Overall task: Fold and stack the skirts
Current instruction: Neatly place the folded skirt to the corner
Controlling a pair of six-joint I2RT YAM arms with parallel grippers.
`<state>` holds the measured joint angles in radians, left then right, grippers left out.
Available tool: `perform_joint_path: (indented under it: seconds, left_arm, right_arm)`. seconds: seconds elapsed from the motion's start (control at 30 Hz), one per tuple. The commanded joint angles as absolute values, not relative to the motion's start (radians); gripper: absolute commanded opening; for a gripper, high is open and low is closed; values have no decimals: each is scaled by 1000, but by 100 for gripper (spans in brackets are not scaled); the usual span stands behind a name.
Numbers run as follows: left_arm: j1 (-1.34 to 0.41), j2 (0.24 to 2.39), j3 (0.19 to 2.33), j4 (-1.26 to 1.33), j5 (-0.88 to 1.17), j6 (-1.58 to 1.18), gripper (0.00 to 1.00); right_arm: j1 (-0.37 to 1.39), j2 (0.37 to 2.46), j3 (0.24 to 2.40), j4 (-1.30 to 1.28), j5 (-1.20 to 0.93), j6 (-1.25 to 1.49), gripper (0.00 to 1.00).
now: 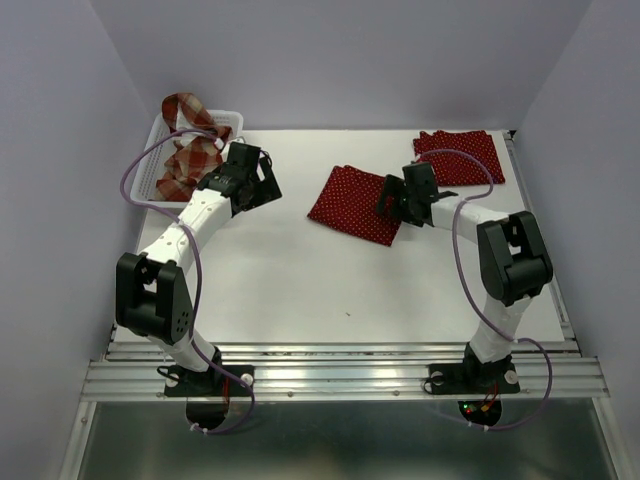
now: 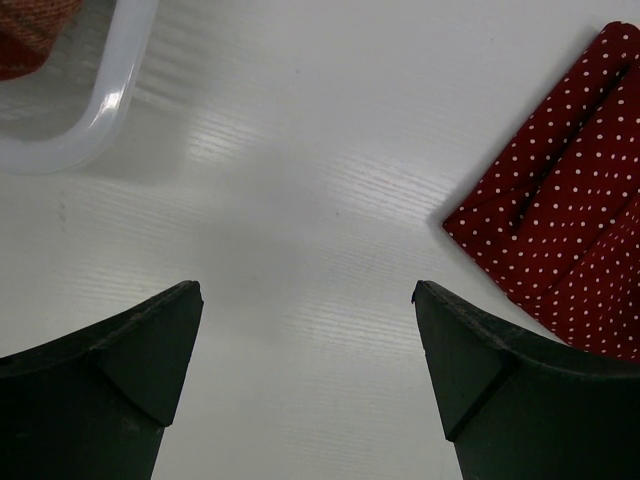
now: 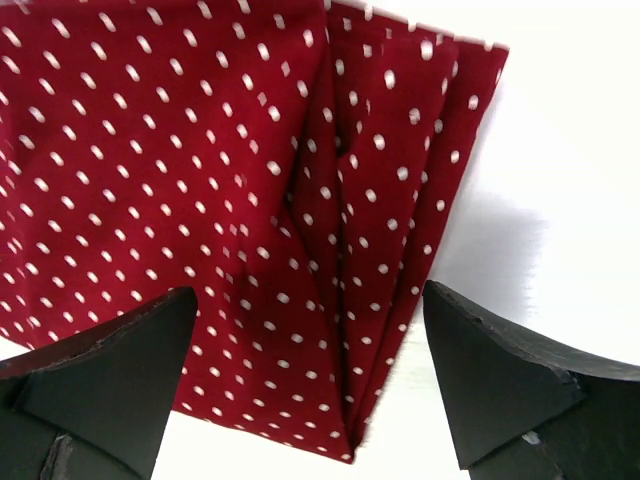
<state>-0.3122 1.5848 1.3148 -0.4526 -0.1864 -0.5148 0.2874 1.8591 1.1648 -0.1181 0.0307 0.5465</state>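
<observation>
My right gripper needs to go down slightly outward onto the raised fold (image 3: 345, 265) and close, because the fold runs along the middle skirt's end between my open fingers.
A folded dark red polka-dot skirt (image 1: 355, 203) lies flat at the table's middle. It fills the right wrist view (image 3: 230, 200) and shows at the right edge of the left wrist view (image 2: 570, 230). My right gripper (image 1: 397, 203) is open just above its right end. A second folded polka-dot skirt (image 1: 458, 156) lies at the back right. The red-and-cream plaid skirt (image 1: 188, 150) sits crumpled in the white basket (image 1: 160, 130). My left gripper (image 1: 258, 180) is open and empty over bare table, between the basket and the middle skirt.
The basket's corner (image 2: 100, 110) shows at the top left of the left wrist view. Purple cables loop off both arms. Walls close in the table at the back, left and right.
</observation>
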Motion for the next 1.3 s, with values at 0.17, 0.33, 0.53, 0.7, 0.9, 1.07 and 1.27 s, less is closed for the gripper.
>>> perform_joint_path:
  seconds: [0.17, 0.33, 0.53, 0.7, 0.9, 1.07, 1.27]
  left_arm:
    - [-308, 1543, 1287, -419, -160, -500, 99]
    - [-308, 1545, 1287, -417, -152, -499, 99]
    - [-308, 1549, 1281, -410, -140, -500, 99]
    - [-308, 1545, 1281, -410, -141, -500, 99]
    - [-308, 1545, 1276, -407, -130, -502, 99]
    - [-308, 1543, 1287, -397, -94, -500, 99]
    - [-308, 1536, 1290, -403, -109, -500, 99]
  right_arm:
    - [316, 1908, 1292, -222, 255, 632, 100]
    - [325, 1948, 1310, -239, 255, 643, 100]
    - [334, 1993, 1327, -264, 236, 643, 100]
    - [344, 2023, 1341, -279, 216, 626, 100]
    - [353, 2066, 1367, -281, 253, 620, 72]
    - [353, 2105, 1419, -281, 278, 572, 42]
    - [353, 2091, 1494, -252, 262, 363, 6]
